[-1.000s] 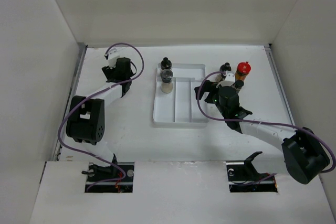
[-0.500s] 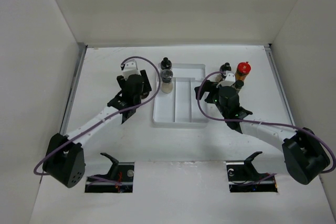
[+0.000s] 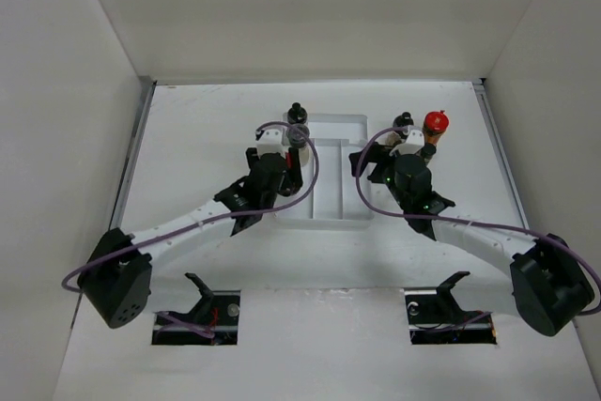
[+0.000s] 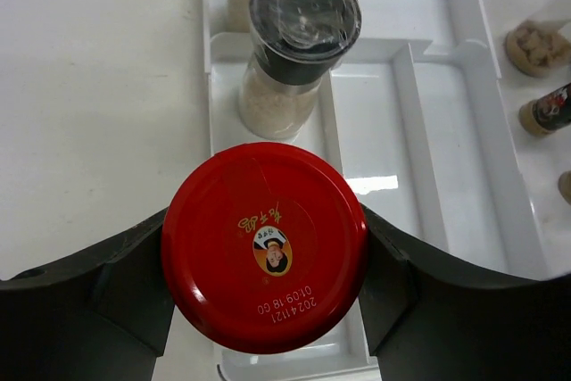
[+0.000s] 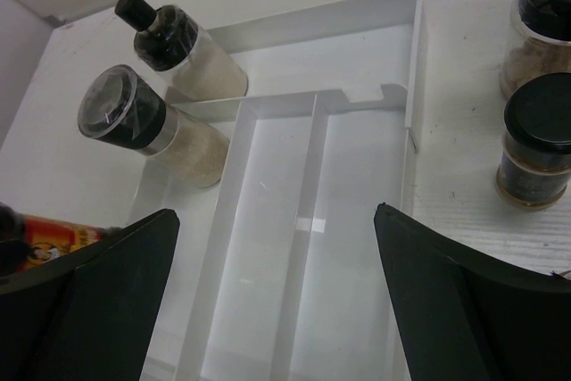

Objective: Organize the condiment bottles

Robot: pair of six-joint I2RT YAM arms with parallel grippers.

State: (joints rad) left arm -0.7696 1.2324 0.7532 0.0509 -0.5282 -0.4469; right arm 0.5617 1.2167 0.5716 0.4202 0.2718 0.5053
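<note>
The left gripper shifts slightly toward the tray's middle section next, then lowers the amber bottle onto the tray's empty bottom in front of the pale black-capped bottle.
My left gripper (image 4: 265, 260) is shut on an amber bottle with a red cap (image 4: 264, 238) and holds it upright over the near end of the left compartment of the white divided tray (image 4: 446, 176). Its label shows in the right wrist view (image 5: 53, 231). A pale black-capped bottle (image 4: 290, 51) stands in that compartment just beyond, and a slim one (image 5: 174, 46) stands behind it. My right gripper (image 5: 275, 213) is open and empty above the tray's right side (image 3: 338, 185). A second red-capped bottle (image 3: 435, 123) and four black-capped ones (image 5: 535, 153) (image 5: 544, 24) stand right of the tray.
The tray's middle and right compartments (image 5: 357, 220) hold nothing. White walls close in the table at the left, back and right. My two arms (image 3: 188, 223) (image 3: 470, 227) reach in from the near edge on either side of the tray.
My left arm has swung from the far left of the table rightward to the tray's left compartment. The right arm has hardly moved.
</note>
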